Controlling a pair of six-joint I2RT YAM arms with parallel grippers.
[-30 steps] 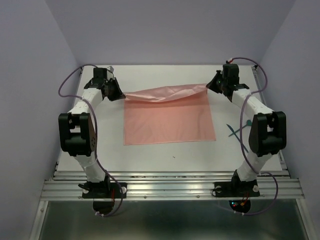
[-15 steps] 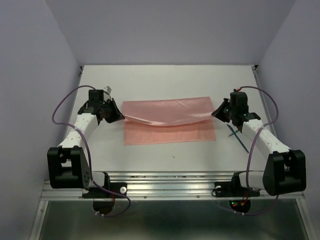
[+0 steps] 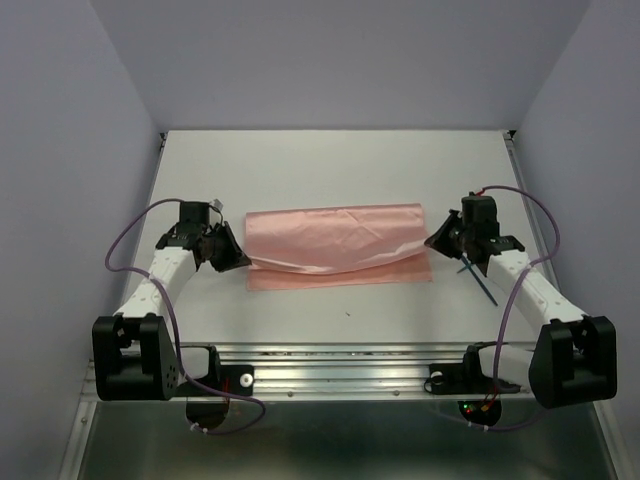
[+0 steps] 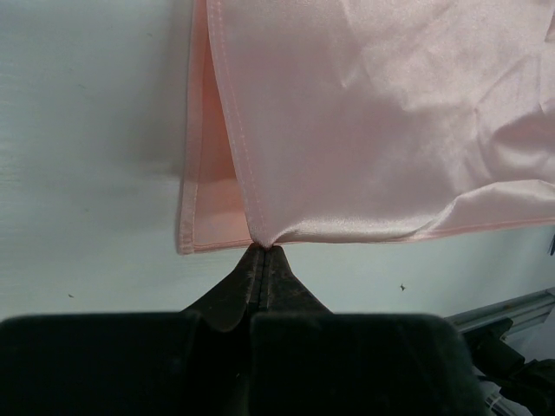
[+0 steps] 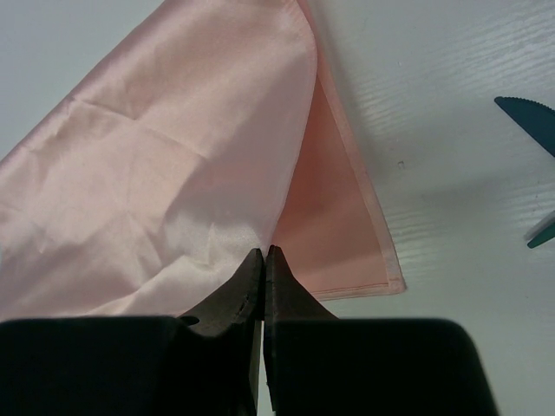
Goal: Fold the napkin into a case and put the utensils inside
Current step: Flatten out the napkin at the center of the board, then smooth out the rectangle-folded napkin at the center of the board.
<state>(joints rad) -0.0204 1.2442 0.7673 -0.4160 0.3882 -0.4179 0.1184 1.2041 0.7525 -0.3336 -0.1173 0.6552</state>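
The right gripper should next go down and back toward the lower layer's near corner (image 3: pixel 430 280) (image 5: pixel 399 287), and then let go of the corner it is holding.
The salmon-pink napkin (image 3: pixel 335 245) lies mid-table, its far half pulled over towards the near edge, sagging in the middle. My left gripper (image 3: pixel 243 259) is shut on the napkin's folded-over left corner (image 4: pixel 264 238). My right gripper (image 3: pixel 432 243) is shut on the folded-over right corner (image 5: pixel 264 247). The lower layer shows beneath at both ends in the wrist views (image 4: pixel 212 217) (image 5: pixel 338 225). The dark-teal utensils (image 3: pixel 478 277) lie on the table right of the napkin, partly hidden by my right arm; tips show in the right wrist view (image 5: pixel 531 117).
Purple cables (image 3: pixel 125 235) loop beside both arms. Grey walls stand close at left, right and back. A metal rail (image 3: pixel 340 365) runs along the near table edge.
Both grippers have carried the napkin's far edge from the back of the table towards the near edge, folding the cloth over itself. The arms have lowered and drawn back.
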